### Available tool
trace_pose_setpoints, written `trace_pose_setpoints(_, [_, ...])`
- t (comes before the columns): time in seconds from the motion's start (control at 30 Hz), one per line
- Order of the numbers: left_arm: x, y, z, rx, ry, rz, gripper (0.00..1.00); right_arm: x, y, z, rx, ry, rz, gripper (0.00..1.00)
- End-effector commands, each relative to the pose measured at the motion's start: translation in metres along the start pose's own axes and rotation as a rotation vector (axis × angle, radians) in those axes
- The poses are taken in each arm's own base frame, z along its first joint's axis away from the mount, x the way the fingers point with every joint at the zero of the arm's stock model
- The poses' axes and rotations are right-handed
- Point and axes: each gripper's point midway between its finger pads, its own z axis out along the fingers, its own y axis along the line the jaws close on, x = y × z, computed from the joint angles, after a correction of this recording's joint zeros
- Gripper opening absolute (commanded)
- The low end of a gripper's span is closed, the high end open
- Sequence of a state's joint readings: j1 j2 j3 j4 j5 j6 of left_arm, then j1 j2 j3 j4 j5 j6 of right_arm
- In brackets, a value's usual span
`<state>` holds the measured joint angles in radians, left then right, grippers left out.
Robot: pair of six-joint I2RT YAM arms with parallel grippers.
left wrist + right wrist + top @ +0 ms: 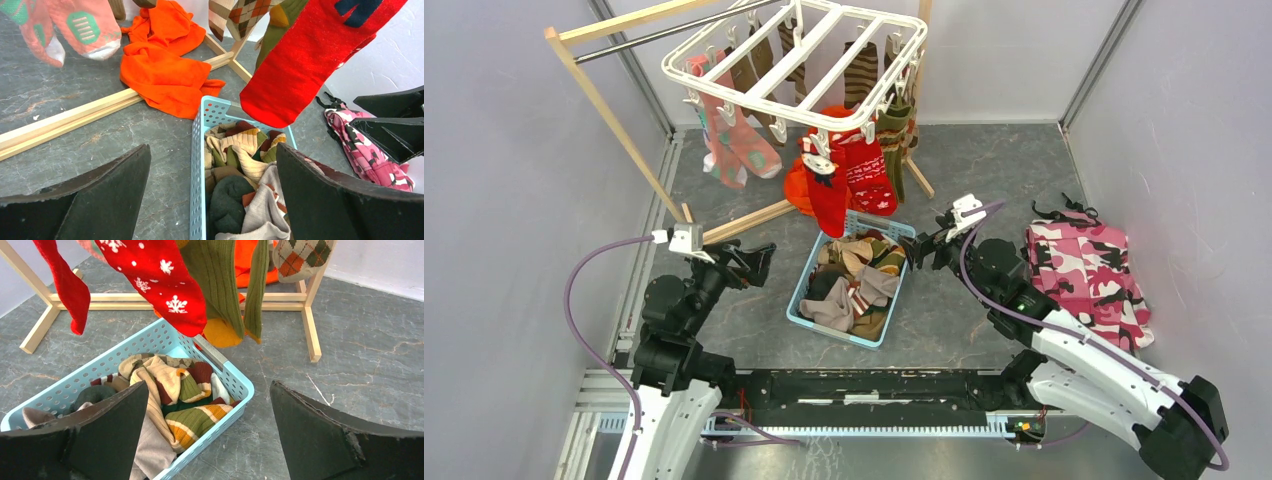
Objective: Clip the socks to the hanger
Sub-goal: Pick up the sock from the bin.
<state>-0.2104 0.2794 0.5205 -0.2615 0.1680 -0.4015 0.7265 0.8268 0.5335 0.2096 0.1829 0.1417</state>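
Note:
Next, my right gripper lowers across the basket's rim onto the pale beige sock's far end [882, 274] [152, 428]. That end lies below the gripper, to its left in the top view.
The pale beige socks with reddish-brown stripes [865, 290] lie in a mixed pile of brown, green and black socks in the light-blue basket [802, 290]. They also show in the left wrist view [265, 202] and the right wrist view [150, 440]. The white hanger [769, 106] hangs from the wooden stand at the back, with several socks clipped to it. My left gripper [759, 262] [212, 150] is open and empty, raised at the basket's left side. My right gripper [916, 250] [209, 385] is open and empty at the basket's far right corner.
Red patterned socks [854, 175] hang low over the basket's far end. An orange cloth [165, 75] lies on the wooden stand's base [65, 117]. A pink camouflage garment [1089, 275] lies on the floor to the right. Grey walls close in both sides.

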Motion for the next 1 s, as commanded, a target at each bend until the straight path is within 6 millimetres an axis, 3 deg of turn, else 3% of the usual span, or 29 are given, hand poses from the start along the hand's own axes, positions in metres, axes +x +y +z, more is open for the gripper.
trace_pose_setpoints(0.0, [-0.001, -0.004, 0.000, 0.035, -0.008, 0.023, 1.00, -0.021, 0.005, 0.005, -0.018, -0.053, 0.000, 0.98])
trace_pose_setpoints(0.2, [0.010, -0.015, 0.007, 0.107, -0.001, -0.063, 1.00, -0.011, 0.031, 0.010, -0.179, -0.035, -0.079, 0.98])
trace_pose_setpoints(0.27, [0.020, -0.016, 0.012, 0.125, 0.014, -0.128, 1.00, -0.005, 0.052, 0.009, -0.309, -0.038, -0.125, 0.98])
trace_pose_setpoints(0.4, [0.042, -0.012, 0.018, 0.134, 0.035, -0.239, 1.00, 0.009, 0.073, 0.015, -0.437, -0.002, -0.163, 0.98])
trace_pose_setpoints(0.73, [0.073, -0.018, 0.019, 0.229, 0.049, -0.354, 0.98, 0.054, 0.093, 0.048, -0.461, 0.176, -0.083, 0.92])
trace_pose_setpoints(0.97, [0.072, -0.021, 0.019, 0.250, 0.049, -0.354, 0.94, 0.065, 0.116, 0.044, -0.485, 0.222, -0.157, 0.85])
